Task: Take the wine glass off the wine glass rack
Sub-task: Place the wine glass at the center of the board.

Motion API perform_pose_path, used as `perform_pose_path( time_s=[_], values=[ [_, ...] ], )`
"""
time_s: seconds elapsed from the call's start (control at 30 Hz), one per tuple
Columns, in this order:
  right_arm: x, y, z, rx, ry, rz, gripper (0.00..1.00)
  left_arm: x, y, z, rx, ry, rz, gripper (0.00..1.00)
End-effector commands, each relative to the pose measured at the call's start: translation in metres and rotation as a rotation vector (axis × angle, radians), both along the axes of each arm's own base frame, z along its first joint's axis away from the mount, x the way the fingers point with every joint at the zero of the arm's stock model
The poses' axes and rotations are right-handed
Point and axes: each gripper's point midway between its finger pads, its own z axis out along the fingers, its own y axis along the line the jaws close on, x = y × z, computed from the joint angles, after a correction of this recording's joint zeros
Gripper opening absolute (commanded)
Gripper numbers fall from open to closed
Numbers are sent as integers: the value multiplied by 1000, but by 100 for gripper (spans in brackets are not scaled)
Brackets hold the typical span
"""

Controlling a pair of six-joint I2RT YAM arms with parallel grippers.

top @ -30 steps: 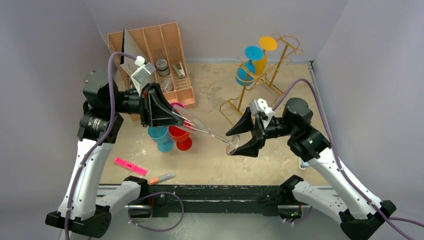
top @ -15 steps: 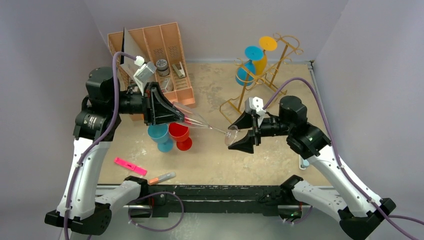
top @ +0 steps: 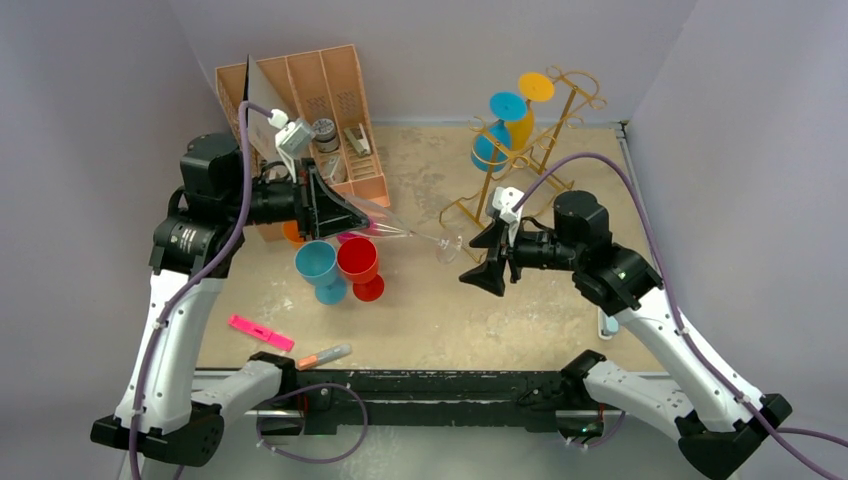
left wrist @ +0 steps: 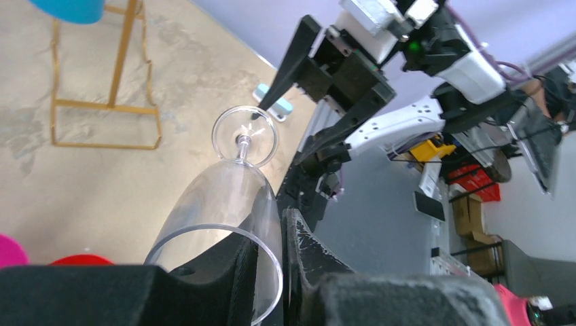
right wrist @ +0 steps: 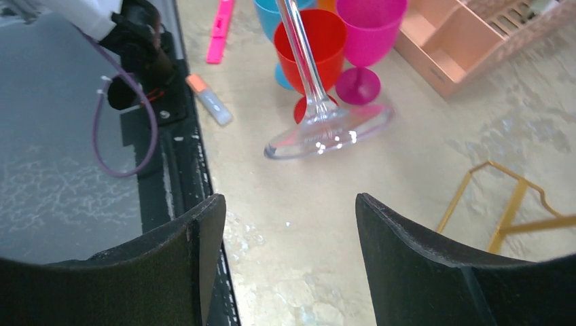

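The bare tabletop (top: 396, 250) beside the red goblet is below the left gripper, so the robot will next tip that gripper downward and lower the level glass foot-first to let go of it.
My left gripper (top: 345, 215) is shut on the rim of a clear wine glass (top: 402, 233), one finger inside the bowl and one outside (left wrist: 275, 238). The glass (left wrist: 227, 193) lies roughly level above the table, foot towards the right. My right gripper (top: 473, 258) is open and empty, just right of the foot (right wrist: 329, 132), jaws facing it without touching (right wrist: 286, 200). The gold wire wine glass rack (top: 545, 150) stands at the back right, with a blue glass (top: 495, 130) and a yellow glass (top: 527, 100) hanging upside down on it.
A tan slotted desk organiser (top: 320, 100) stands at the back left. Blue (top: 318, 268), red (top: 358, 262) and pink (right wrist: 370, 34) goblets stand below the held glass. A pink highlighter (top: 260, 332) and an orange-tipped marker (top: 323, 355) lie near the front edge.
My left gripper has carried the clear glass slightly back. Its foot has come out from between my right jaws, which stayed open and shifted back.
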Motion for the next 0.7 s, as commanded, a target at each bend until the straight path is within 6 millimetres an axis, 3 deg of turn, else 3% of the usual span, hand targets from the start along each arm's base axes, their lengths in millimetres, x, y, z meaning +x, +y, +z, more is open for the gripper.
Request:
perform_pose_path(
  time_s=[0.0,0.17,0.3,0.47,0.67],
  values=[
    [17,-16,5,-51,-68,-125,72,18,6,-7,59,-14,97,0],
    [20,-20,21,6,-154,-164,73,35,11,-21,109,24,169,0],
    [29,-26,37,66,-154,-266,73,65,17,-51,196,83,271,0],
    [36,-40,47,124,-67,-430,77,85,4,-69,302,96,329,0],
    [38,-71,54,44,33,-617,94,106,-4,-92,457,155,387,0]
  ],
)
